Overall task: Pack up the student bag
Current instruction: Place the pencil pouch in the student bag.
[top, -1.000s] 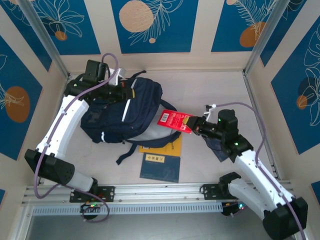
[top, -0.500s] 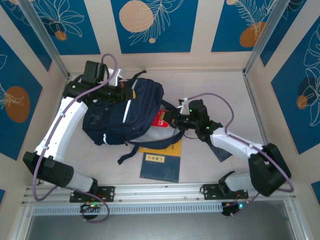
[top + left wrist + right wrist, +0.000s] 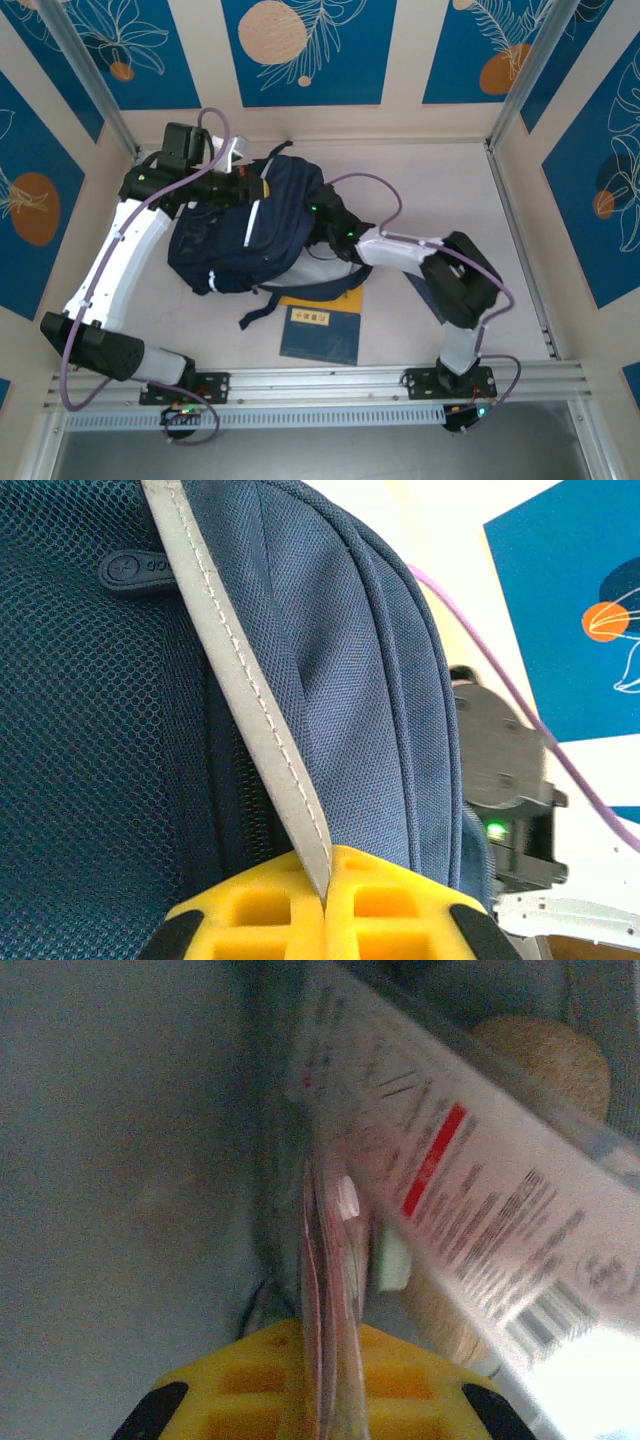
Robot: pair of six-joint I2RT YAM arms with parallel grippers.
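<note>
Next, my left gripper will move down and outward to lower the bag's raised side (image 3: 88, 720), because my right gripper already has the pouch inside the bag, then release the grey stripe (image 3: 250, 680).
The student bag (image 3: 225, 245) lies at the back left of the table, dark navy with white stripes. My left gripper (image 3: 262, 187) is at its upper edge, and in the left wrist view that gripper (image 3: 326, 865) is shut on the bag's pale grey stripe (image 3: 250, 680). My right gripper (image 3: 322, 205) reaches into the bag's opening from the right. Seen from the right wrist, the right gripper (image 3: 330, 1335) is shut on the thin edge of a plastic packet (image 3: 450, 1180) with a red mark and barcode. The bag's dim lining (image 3: 130, 1160) surrounds it.
A navy booklet (image 3: 320, 332) lies in front of the bag, partly on a yellow one (image 3: 335, 295). A dark shoulder strap (image 3: 262, 305) trails toward them. A dark flat piece (image 3: 428, 292) lies under the right arm. Walls close in the table on three sides.
The right arm swung left, carrying the red packet from the open table into the bag's opening, where the top view no longer shows it. The left arm kept its hold on the bag.
</note>
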